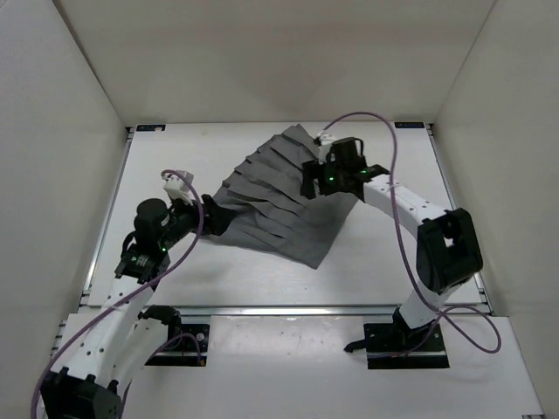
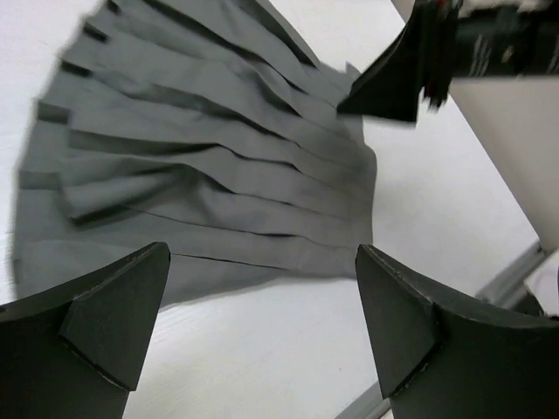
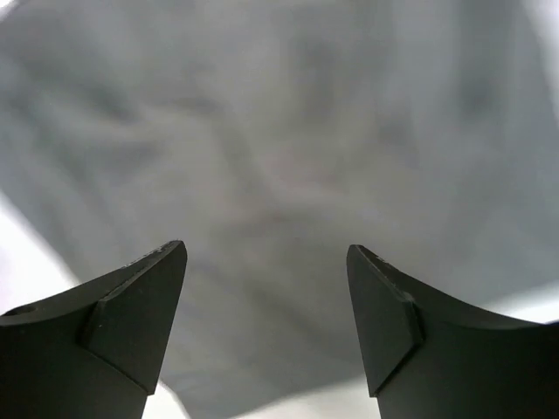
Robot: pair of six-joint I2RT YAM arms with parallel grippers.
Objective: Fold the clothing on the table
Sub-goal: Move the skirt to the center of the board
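The clothing's narrow-end corner by my right arm lies below and back from the open fingers. My right gripper draws back and down onto that corner next.
The clothing is a dark grey pleated garment, fanned out on the white table between the two arms. My left gripper is open at the garment's left edge. In the left wrist view its fingertips hover over the near edge of the clothing, with nothing between them. My right gripper is open above the garment's right part. In the right wrist view the blurred grey clothing fills the space beyond the gripper, whose jaws hold nothing. The right gripper's finger shows over the far hem.
White walls enclose the table on three sides. Thin metal rails run along the table edges. Both arm bases are bolted at the near edge, and purple cables loop above each arm.
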